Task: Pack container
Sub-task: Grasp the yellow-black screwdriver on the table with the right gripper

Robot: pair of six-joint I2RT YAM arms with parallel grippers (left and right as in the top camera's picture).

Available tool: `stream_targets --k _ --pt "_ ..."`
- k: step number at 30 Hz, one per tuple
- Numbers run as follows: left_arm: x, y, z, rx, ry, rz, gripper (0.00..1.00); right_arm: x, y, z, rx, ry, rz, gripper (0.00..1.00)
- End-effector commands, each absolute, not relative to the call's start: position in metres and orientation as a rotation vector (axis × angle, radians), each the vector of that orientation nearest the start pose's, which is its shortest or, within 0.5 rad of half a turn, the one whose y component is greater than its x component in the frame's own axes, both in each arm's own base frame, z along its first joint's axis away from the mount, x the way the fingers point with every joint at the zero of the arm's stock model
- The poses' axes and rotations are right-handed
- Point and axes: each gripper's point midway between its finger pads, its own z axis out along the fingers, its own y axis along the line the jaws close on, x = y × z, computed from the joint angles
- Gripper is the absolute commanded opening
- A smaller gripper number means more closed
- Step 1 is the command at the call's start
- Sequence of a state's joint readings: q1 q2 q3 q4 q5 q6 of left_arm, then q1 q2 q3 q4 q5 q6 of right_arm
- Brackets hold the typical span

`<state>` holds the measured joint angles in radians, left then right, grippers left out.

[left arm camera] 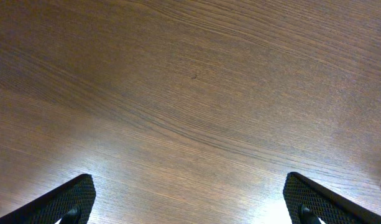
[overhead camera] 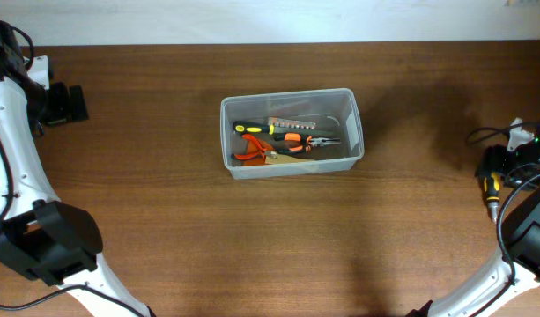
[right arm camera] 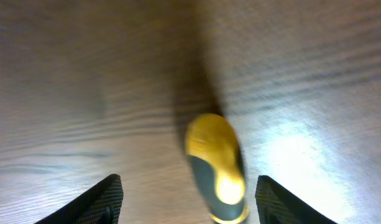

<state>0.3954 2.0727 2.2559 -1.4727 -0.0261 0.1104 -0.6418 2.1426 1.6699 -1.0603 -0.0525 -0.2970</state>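
My right gripper's open fingers next go back down astride the yellow-and-black tool handle, below the gripper and slightly back from it, then close.
The clear plastic container stands mid-table. It holds a yellow-and-black screwdriver, orange-handled pliers and other small tools. My left gripper is at the far left, well away from the container. In the left wrist view it is open over bare wood. My right gripper is at the table's right edge. In the right wrist view it is open. A blurred yellow-and-black tool handle lies between its fingers with a gap on each side. The handle also shows in the overhead view.
The wooden table runs to a pale wall at the back. Both arms' bases and cables sit at the front corners. Cables trail near the right gripper.
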Motion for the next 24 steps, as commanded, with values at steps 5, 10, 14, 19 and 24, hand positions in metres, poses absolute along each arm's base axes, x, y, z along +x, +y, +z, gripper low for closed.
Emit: stream_targets --k 5,10,14,19,24 --pt "0.408 0.177 0.214 -0.436 2.833 0.133 0.99 0.319 -0.247 0.021 0.523 3.112 -0.054 0.62" --pt "0.408 0.177 0.214 -0.436 2.833 0.133 0.99 0.307 -0.238 0.002 0.527 3.144 -0.033 0.61" --pt "0.408 0.177 0.214 -0.436 2.833 0.133 0.99 0.300 -0.236 -0.010 0.530 3.158 -0.048 0.56" --pt "0.408 0.177 0.214 -0.436 2.833 0.133 0.99 0.302 -0.238 -0.012 0.583 3.136 -0.063 0.33" --pt "0.408 0.177 0.214 -0.436 2.833 0.133 0.99 0.311 -0.234 -0.010 0.579 3.099 -0.002 0.19"
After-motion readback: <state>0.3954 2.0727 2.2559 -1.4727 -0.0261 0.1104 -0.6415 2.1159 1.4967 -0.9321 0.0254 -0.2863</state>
